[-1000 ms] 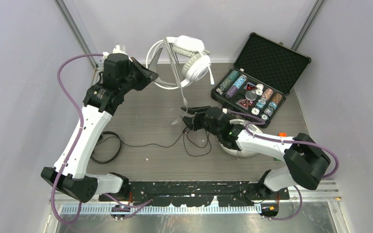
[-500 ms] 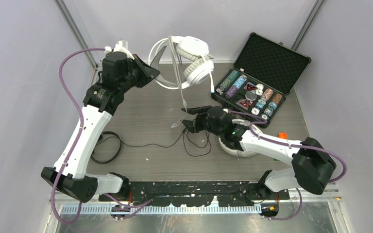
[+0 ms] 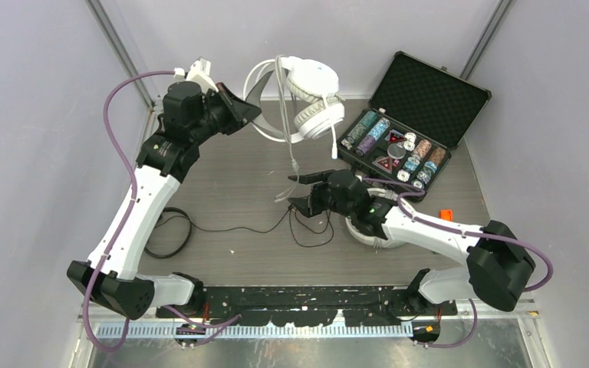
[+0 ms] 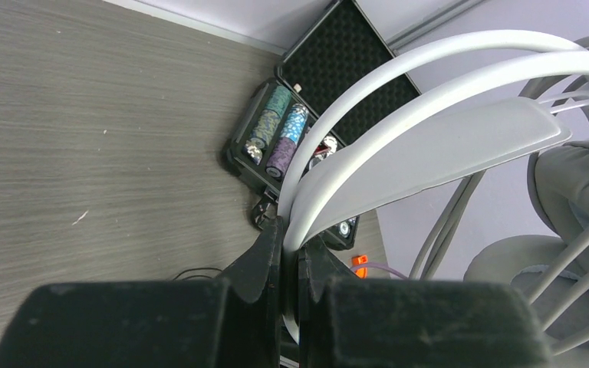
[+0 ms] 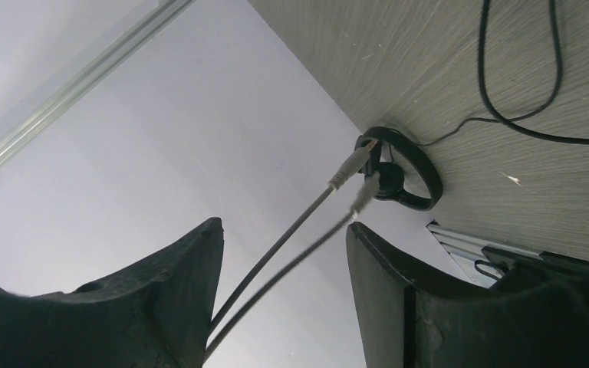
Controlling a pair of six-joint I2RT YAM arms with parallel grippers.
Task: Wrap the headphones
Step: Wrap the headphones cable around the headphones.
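Observation:
I should next close my right gripper on the strands (image 3: 295,176), almost where it is now, and then move it away from my base, beside the hanging ear cups.
A white over-ear pair of headphones (image 3: 310,96) hangs above the table's back edge. My left gripper (image 3: 249,113) is shut on its headband (image 4: 429,146), which passes between the black fingers (image 4: 268,253). Its thin white cable (image 3: 291,153) drops toward my right gripper (image 3: 301,192). The right jaws stand open, and two white cable strands with plug ends (image 5: 350,165) run loose between them. A small black headset (image 3: 170,234) with a black cable lies at the left, also seen as a black headset (image 5: 410,172) in the right wrist view. Another white headset (image 3: 368,234) lies partly hidden under my right arm.
An open black case (image 3: 429,96) of poker chips stands at the back right. A thin black cable (image 3: 238,228) trails across the table's middle. A small orange piece (image 3: 445,212) lies near the right wall. Walls close in on both sides.
The right jaws have spread wider around the loose white cable. My left arm has carried the white headphones a little to the right, and they have turned.

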